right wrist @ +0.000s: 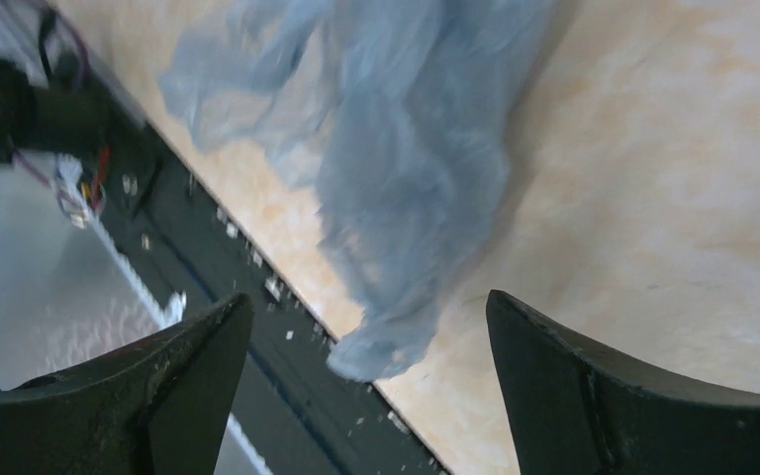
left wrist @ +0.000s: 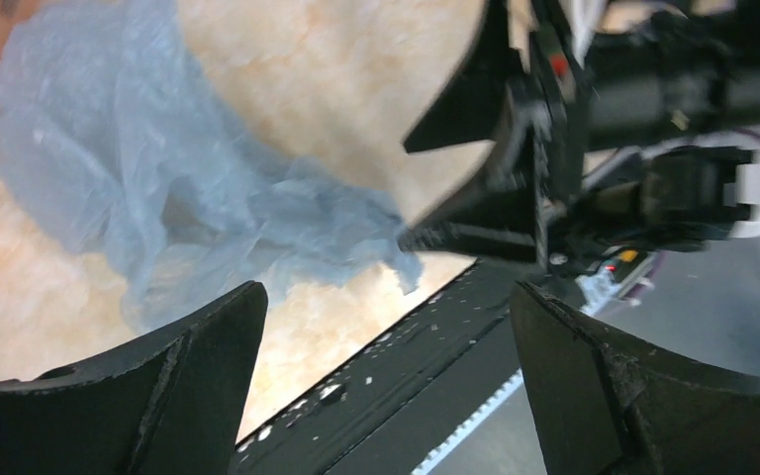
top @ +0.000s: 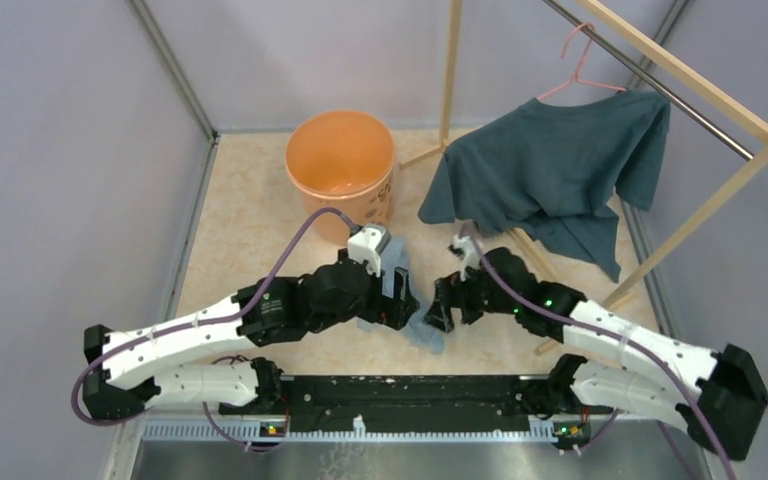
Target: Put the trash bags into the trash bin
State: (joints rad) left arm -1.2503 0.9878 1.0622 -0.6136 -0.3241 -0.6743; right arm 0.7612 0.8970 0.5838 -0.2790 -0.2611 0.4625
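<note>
My left gripper lowers its open, empty fingers onto the fold at the bag's crumpled middle (left wrist: 237,193) next and closes them, since that lies on the floor below it.
The pale blue, wrinkly trash bag (top: 423,328) lies crumpled on the beige floor between my two grippers, near the black base rail. In the left wrist view the bag (left wrist: 178,178) spreads up and left of my left gripper (left wrist: 386,297), which is open and empty above the floor's edge. In the right wrist view the bag (right wrist: 406,168) lies on the floor, with its lower tip between the fingers of my open right gripper (right wrist: 368,300), not pinched. In the top view the left gripper (top: 401,298) and right gripper (top: 439,314) face each other across the bag. The orange bin (top: 341,160) stands upright behind them.
A dark teal T-shirt (top: 550,170) hangs on a pink hanger from a wooden rack (top: 705,130) at the back right. The black base rail (top: 400,390) runs along the near edge. The right arm's gripper (left wrist: 515,188) shows close in the left wrist view.
</note>
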